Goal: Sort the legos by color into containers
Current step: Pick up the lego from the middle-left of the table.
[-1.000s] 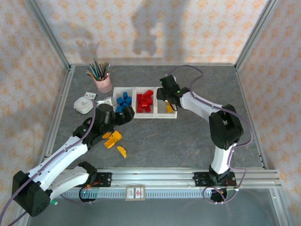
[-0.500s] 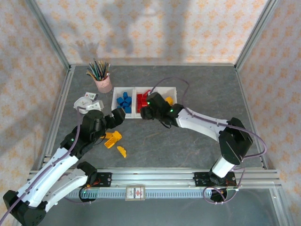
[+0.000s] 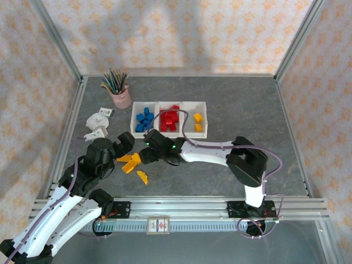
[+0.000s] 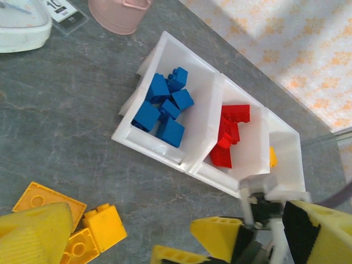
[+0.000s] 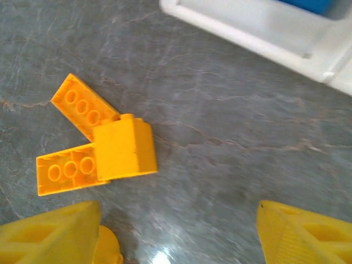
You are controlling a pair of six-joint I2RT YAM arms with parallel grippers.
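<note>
Only bare table lies between my right gripper and the upright yellow lego (image 3: 136, 158) (image 5: 125, 148). My right gripper next needs to move across toward the loose pile and lower its open fingers around that lego.
Three joined white bins (image 3: 155, 132) stand at mid-table. One holds blue legos (image 3: 144, 118), one red legos (image 3: 169, 118), and the right one two yellow legos (image 3: 197, 121). Loose yellow legos (image 3: 131, 163) lie on the grey table, with a yellow wedge (image 3: 143, 177) nearer the arms. My right gripper (image 3: 145, 156) hangs open just right of them. In the right wrist view its fingers (image 5: 49, 234) flank bare table below the yellow bricks (image 5: 102, 146). My left gripper (image 3: 125, 144) is open and empty, behind the loose pile. Its wrist view shows the bins (image 4: 204, 144) and yellow bricks (image 4: 82, 231).
A pink cup of pencils (image 3: 119, 94) stands behind the bins on the left. A white round device (image 3: 98, 121) and a small card (image 3: 105, 111) lie left of the bins. Metal frame rails edge the table. The right arm stretches low across the table's front middle.
My right gripper has swung from the yellow bin, leftward and nearer, down to the loose yellow bricks. My left gripper has drawn back from the blue bin toward the near left.
</note>
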